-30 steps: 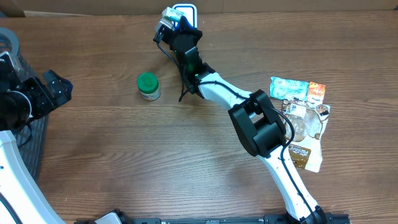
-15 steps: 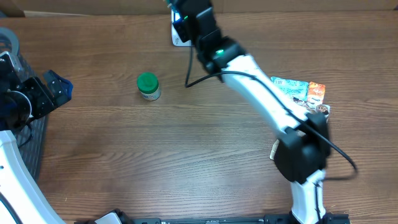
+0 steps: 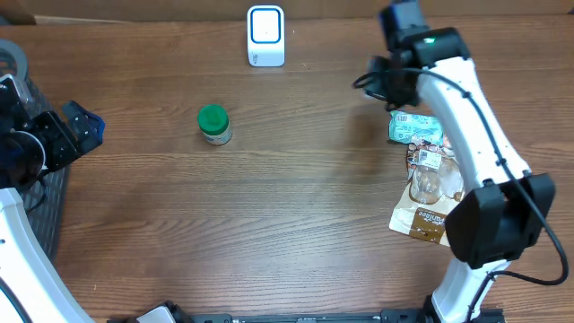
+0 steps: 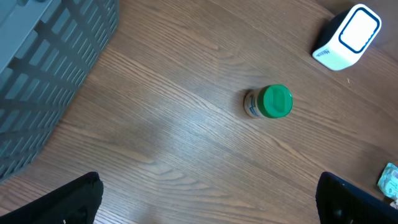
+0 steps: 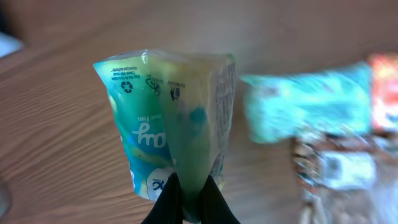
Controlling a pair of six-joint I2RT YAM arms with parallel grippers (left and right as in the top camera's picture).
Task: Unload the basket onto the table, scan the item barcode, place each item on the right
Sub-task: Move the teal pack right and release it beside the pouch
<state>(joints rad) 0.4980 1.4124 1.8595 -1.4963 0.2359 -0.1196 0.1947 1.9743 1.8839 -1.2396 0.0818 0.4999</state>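
My right gripper goes to the right in the overhead view and back next, over the pile's teal packet [image 3: 425, 132] [image 5: 333, 102], to release. The other packets lie there.
In the right wrist view my right gripper [image 5: 189, 190] is shut on the lower edge of a teal and green snack packet [image 5: 171, 112], which stands up above the black fingers. Seen from overhead, the right gripper [image 3: 387, 79] hangs over the table just left of the pile of packets [image 3: 433, 170]; the held packet is hidden there. The white barcode scanner [image 3: 265, 36] stands at the back middle, well left of that gripper. My left gripper [image 3: 82, 132] stays at the far left, jaws wide open with nothing between them [image 4: 211, 208].
A green-lidded jar [image 3: 213, 124] stands left of centre, also in the left wrist view [image 4: 270, 102]. A grey slatted basket [image 4: 43, 68] sits at the table's left edge. A teal packet [image 3: 415, 128] tops the pile on the right.
The right arm has swung from in front of the scanner across to the right, carrying the packet toward the pile. The left arm has not moved.
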